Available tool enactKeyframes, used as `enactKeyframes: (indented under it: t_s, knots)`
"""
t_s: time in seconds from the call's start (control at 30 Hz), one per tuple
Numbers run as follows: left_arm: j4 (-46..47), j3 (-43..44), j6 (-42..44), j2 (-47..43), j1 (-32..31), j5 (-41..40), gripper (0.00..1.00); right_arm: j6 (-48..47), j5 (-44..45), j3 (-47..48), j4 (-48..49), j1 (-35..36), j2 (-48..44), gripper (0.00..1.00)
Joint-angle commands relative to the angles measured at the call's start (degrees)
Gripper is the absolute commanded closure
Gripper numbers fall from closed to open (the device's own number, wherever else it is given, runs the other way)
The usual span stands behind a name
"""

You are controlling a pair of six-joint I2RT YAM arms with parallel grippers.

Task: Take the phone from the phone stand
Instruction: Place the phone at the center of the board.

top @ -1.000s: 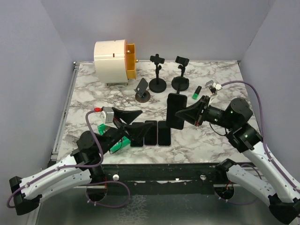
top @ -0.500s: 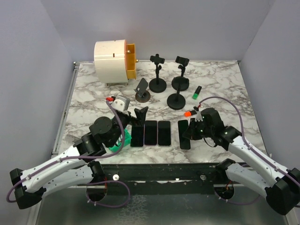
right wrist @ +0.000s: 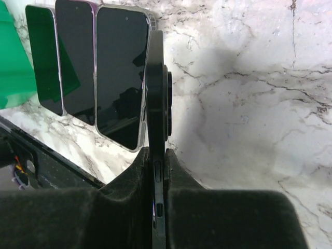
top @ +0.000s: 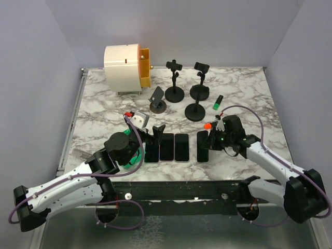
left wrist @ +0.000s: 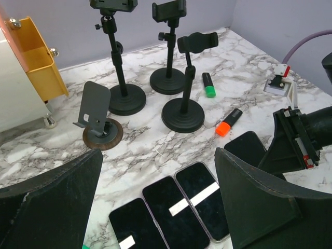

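Observation:
The black phone needs to move toward the row of phones next, and my right gripper will lower it beside the end phone.
My right gripper (top: 210, 141) is shut on a black phone (top: 203, 148) and holds it low over the marble, just right of a row of three phones (top: 166, 148) lying flat. I cannot tell if it touches the table. In the right wrist view the phone (right wrist: 155, 98) shows edge-on between my shut fingers (right wrist: 129, 176). The phone stand (top: 195, 111) behind it has an empty clamp (left wrist: 197, 41). My left gripper (top: 158, 132) is open and empty above the row (left wrist: 181, 207).
Two more tall stands (top: 175, 80) (top: 200, 80) and a small desk stand (top: 157, 101) are at the back. A white and orange drawer unit (top: 127, 63) is at the back left. A green marker (top: 217, 102) and an orange-capped marker (left wrist: 228, 122) lie nearby.
My right gripper has carried the phone from upright beside the stand down and forward to the right end of the phone row. My left gripper has turned but stayed over the row.

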Motion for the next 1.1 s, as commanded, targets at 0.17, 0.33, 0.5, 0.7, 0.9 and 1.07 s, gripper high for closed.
enactKeyframes:
  t_s: [0.17, 0.33, 0.5, 0.7, 0.9, 1.07]
  knots:
    - [-1.7, 0.1, -0.3, 0.1, 0.3, 2.2, 0.11, 0.7, -9.3, 1.1, 7.3, -2.6, 7.5, 1.0]
    - [-3.2, 0.5, -0.6, 0.4, 0.7, 1.0, 0.11, -0.1, -7.9, 0.8, 8.1, -2.6, 10.5, 1.0]
    - [-3.8, 1.0, -1.1, 1.2, 1.2, 0.8, 0.11, 0.8, -8.5, 0.2, 11.0, -2.7, 13.6, 0.99]
    - [-3.8, 0.8, -1.6, 1.2, 1.3, 2.2, 0.11, 1.2, -8.2, 0.6, 12.2, -2.8, 16.1, 0.94]
    - [-3.8, 0.8, -1.8, 1.3, 1.5, 3.0, 0.11, 1.0, -6.9, -0.3, 12.5, -3.2, 16.8, 0.79]
    - [-3.8, 0.8, -2.1, 1.3, 1.6, 3.3, 0.11, 1.1, -6.3, -1.3, 13.0, -3.7, 17.2, 0.7]
